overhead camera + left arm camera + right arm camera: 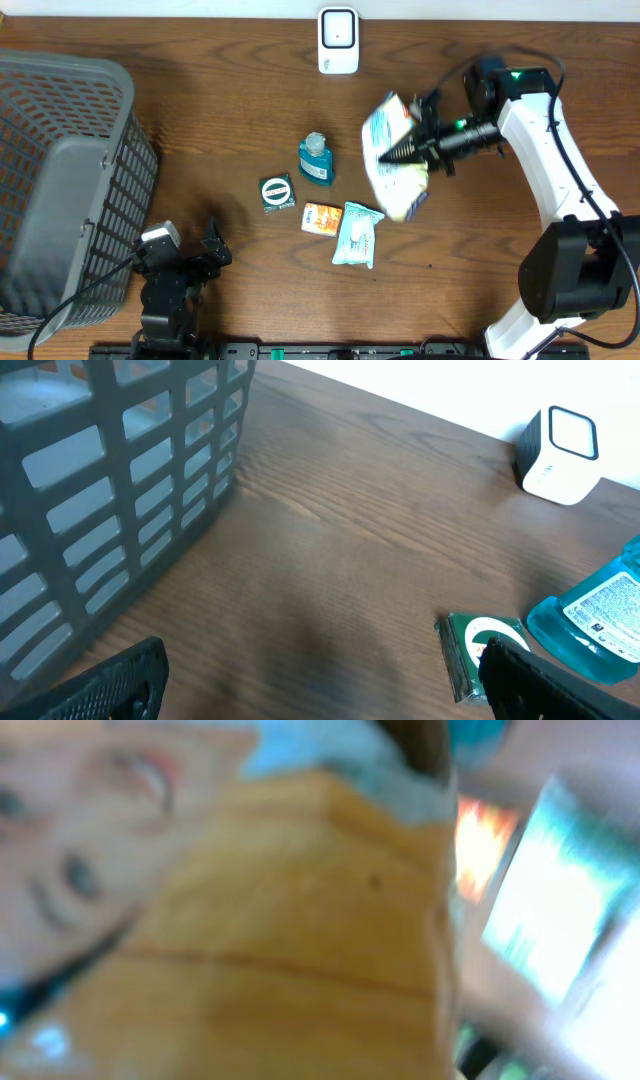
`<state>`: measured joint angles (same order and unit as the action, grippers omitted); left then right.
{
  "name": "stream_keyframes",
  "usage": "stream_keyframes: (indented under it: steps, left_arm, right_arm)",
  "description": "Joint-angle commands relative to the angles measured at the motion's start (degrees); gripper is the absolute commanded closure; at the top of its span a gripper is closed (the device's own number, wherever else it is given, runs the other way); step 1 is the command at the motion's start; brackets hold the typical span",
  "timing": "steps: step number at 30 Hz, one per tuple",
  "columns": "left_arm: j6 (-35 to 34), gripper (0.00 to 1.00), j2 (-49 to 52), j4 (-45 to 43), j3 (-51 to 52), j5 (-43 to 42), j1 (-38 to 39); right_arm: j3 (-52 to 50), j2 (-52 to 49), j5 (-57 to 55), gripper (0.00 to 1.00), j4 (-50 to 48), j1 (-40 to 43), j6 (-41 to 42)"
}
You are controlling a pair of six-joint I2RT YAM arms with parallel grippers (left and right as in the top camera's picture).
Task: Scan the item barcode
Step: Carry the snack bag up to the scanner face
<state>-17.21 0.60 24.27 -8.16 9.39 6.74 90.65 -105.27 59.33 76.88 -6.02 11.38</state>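
Observation:
My right gripper should move outward over the scanner next, then to the right in the overhead view, and release the packet only beyond the right edge of that view, because the packet has to be scanned before it's put down.
My right gripper (pixel 383 155) is shut on a white, blue and yellow packet (pixel 398 192) and holds it tilted above the table, right of centre. The packet's blurred yellow face (pixel 280 920) fills the right wrist view and hides the fingers there. A white scanner (pixel 338 40) stands at the table's far edge, up and to the left of the packet; it also shows as a white scanner (pixel 560 455) in the left wrist view. My left gripper (pixel 216 250) rests low at the front left, open, with nothing between its fingers (pixel 110 685).
A grey basket (pixel 60 180) fills the left side, close to my left arm. In the middle lie a blue bottle (pixel 316 160), a green box (pixel 277 192), an orange packet (pixel 322 217) and a teal-white pouch (pixel 357 234).

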Motion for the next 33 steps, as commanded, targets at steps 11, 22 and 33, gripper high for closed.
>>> stream_keyframes:
  steps: [11, 22, 33]
  left_arm:
    - [-0.48, 0.02, 0.0, 1.22, 0.81, 0.7, -0.31]
    - [-0.48, 0.02, 0.0, 1.22, 0.81, 0.7, -0.31]
    - [-0.48, 0.02, 0.0, 1.22, 0.81, 0.7, -0.31]
  right_arm:
    - [0.31, 0.37, -26.62, 0.99, -39.63, -6.54, 3.76]
    - [0.31, -2.6, -54.38, 0.99, -64.37, -18.01, 3.39]
    - [14.6, -19.3, -54.82, 0.99, -79.58, -16.87, 3.37]
